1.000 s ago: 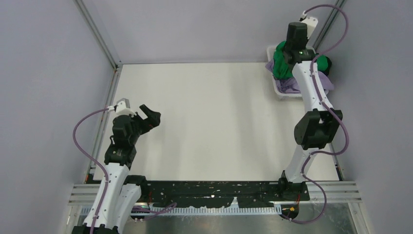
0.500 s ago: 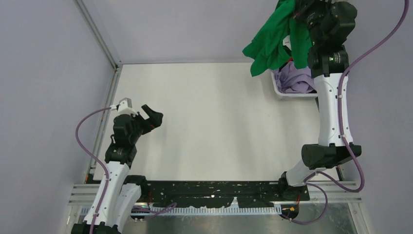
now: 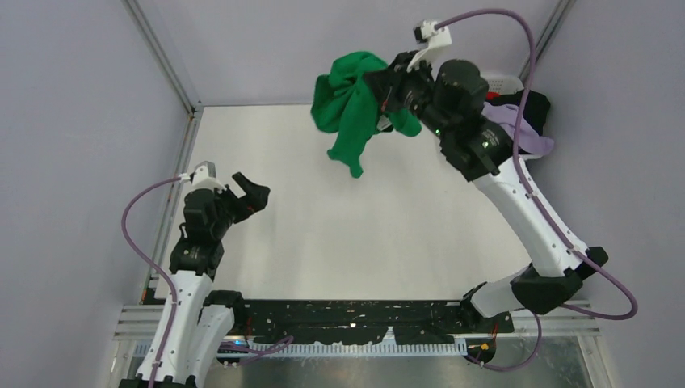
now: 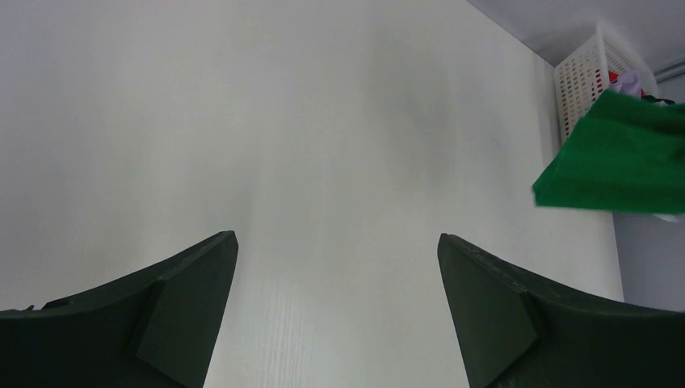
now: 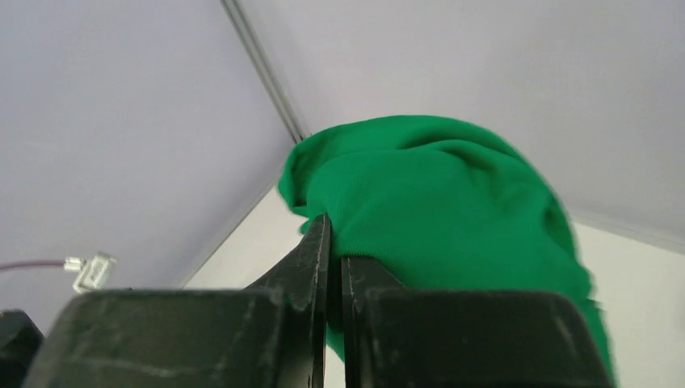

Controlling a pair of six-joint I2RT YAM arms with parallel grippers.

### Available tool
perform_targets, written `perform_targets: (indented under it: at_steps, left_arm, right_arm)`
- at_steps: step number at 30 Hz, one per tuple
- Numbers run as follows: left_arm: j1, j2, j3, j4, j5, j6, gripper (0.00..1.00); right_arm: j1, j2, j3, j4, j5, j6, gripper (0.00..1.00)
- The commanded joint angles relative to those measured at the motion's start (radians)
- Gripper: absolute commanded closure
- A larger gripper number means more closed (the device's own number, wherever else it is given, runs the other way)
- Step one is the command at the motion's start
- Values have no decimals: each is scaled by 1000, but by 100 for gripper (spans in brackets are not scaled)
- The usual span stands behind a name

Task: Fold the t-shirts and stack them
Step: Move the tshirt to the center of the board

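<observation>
The green t-shirt [image 3: 347,109] comes back and down over the middle of the white table next, in my right gripper.
My right gripper [image 3: 380,89] is shut on the bright green t-shirt [image 3: 347,109] and holds it bunched in the air above the far middle of the table. In the right wrist view the green shirt [image 5: 436,194] drapes over the closed fingers [image 5: 319,250]. It also shows in the left wrist view [image 4: 618,158]. Lavender [image 3: 521,129], black [image 3: 529,105] and red t-shirts lie in the white basket [image 3: 505,81] at the far right. My left gripper [image 3: 250,194] is open and empty, above the table's left side, with both fingers [image 4: 182,283] spread wide.
The white table [image 3: 339,234] lies under both arms, with grey walls and a metal frame post [image 3: 165,56] around it. The white slotted basket [image 4: 586,77] stands at the far right corner.
My right arm has lifted the green t-shirt out of the basket and swung it left over the table. The left arm has stayed in place.
</observation>
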Motion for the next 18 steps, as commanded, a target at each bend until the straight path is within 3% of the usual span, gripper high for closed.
perform_targets:
  at_steps: [1,4,9,16,18]
  left_arm:
    - [4,-48,110,-106,18,-25,1]
    - [4,-101,120,-163,1,-44,1]
    - [3,-179,116,-244,-83,-58,1]
    - [4,-157,51,-218,-43,-84,1]
    - [4,-111,49,-226,-20,-79,1]
  right_arm:
    - [194,-171,-207,192,381,-109,95]
    - [276,-222,-336,305,465,-105,95]
    - [380,-226,-442,270,536,-24,95]
    - [398,-145,-619,182,627,125,94]
    - [379,-85,-664,190,639,148,88]
